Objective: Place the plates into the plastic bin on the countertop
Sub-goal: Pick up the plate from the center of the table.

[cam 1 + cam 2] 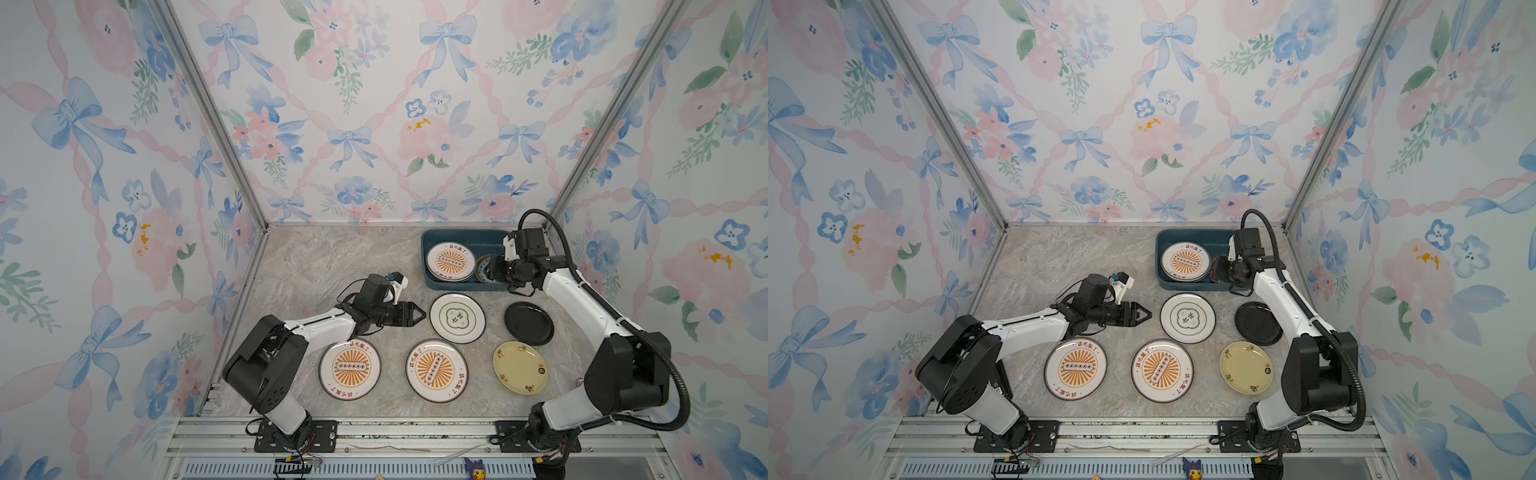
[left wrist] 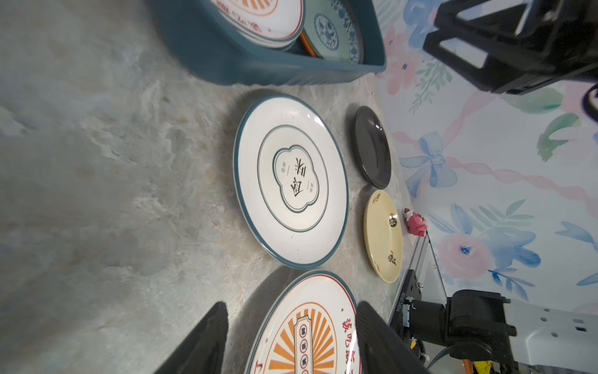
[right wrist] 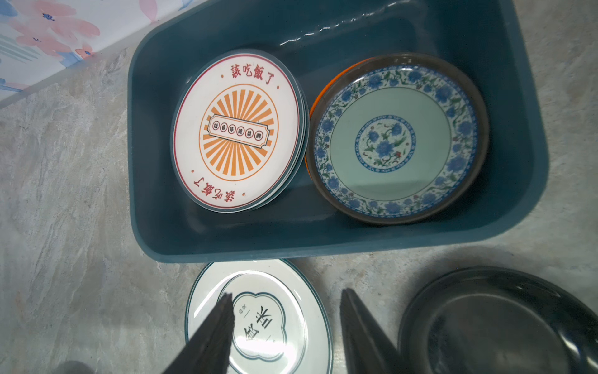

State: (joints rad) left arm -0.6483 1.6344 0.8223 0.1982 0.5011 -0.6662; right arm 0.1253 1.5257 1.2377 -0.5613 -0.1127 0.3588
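My left gripper is open, and the green-emblem plate's nearest rim (image 1: 432,315) (image 2: 246,215) lies uncovered just beyond its fingers. I will lower the gripper toward that rim next and close the fingers over it.
The plastic bin (image 1: 432,249) stands at the back right of the countertop (image 1: 316,266). It holds a stack of sunburst plates (image 3: 238,129) and a teal floral plate (image 3: 396,142) lying on an orange one. In front of the bin lie a green-emblem plate (image 1: 457,318), a black plate (image 1: 528,323), a pale yellow plate (image 1: 519,368) and two sunburst plates (image 1: 350,369) (image 1: 436,370). My left gripper (image 1: 419,314) hovers open just left of the emblem plate, empty. My right gripper (image 3: 286,298) hangs open and empty over the bin's near wall.
Wallpapered walls close in the back and both sides. Aluminium rails (image 1: 415,432) with both arm bases run along the front edge. A small pink figure (image 2: 415,223) sits at the countertop's right edge beside the yellow plate.
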